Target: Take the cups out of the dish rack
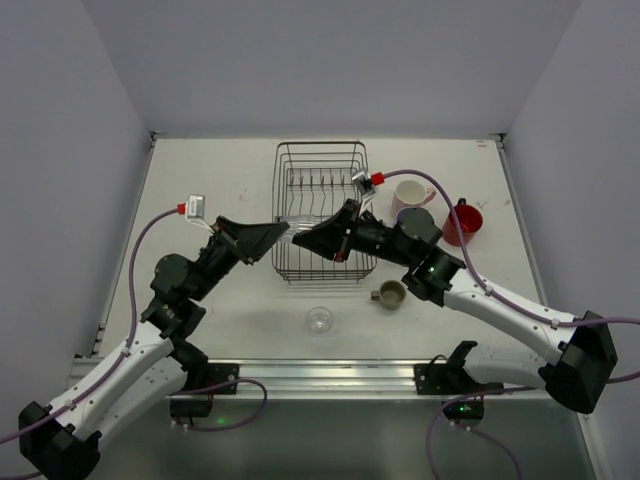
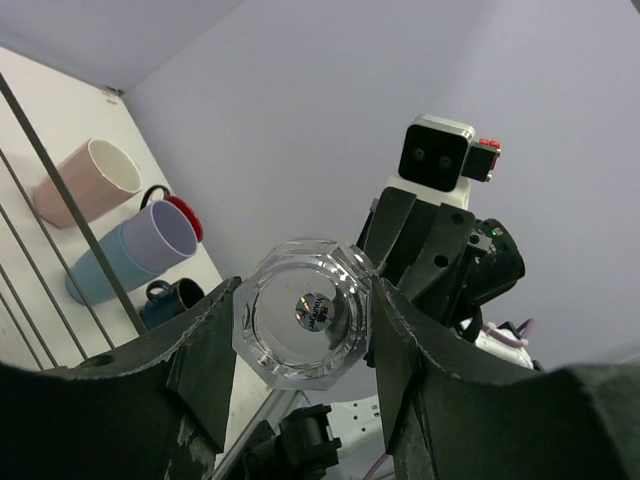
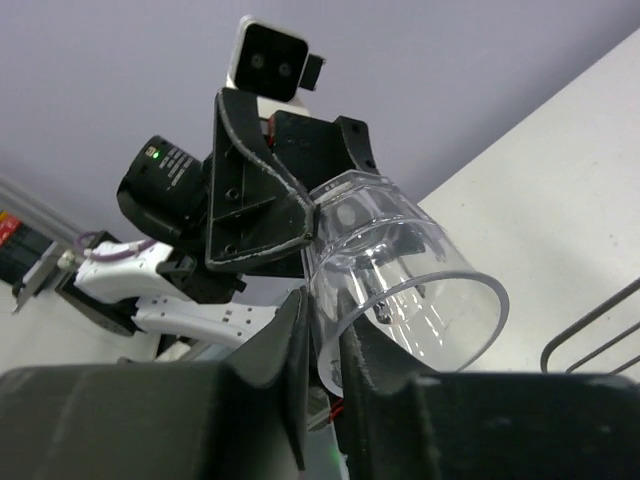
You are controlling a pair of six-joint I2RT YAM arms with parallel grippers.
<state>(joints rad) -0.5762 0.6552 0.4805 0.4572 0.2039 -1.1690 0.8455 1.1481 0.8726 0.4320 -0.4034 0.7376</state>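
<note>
The robot's right gripper will next move back and down over the other clear glass, turn nose-down and release the held glass inside, since the other glass's opening faces up.
A clear glass hangs in the air between both grippers, at the front left corner of the dish rack. My right gripper is shut on its rim, one finger inside and one outside. My left gripper has a finger against each side of the glass's eight-sided base. In the top view the two grippers meet nose to nose, the left gripper and the right gripper. I see no cups in the rack.
On the table stand another clear glass, an olive-green mug, a pink cup and a red mug. The left wrist view also shows lavender, light blue and dark blue cups beside the pink one.
</note>
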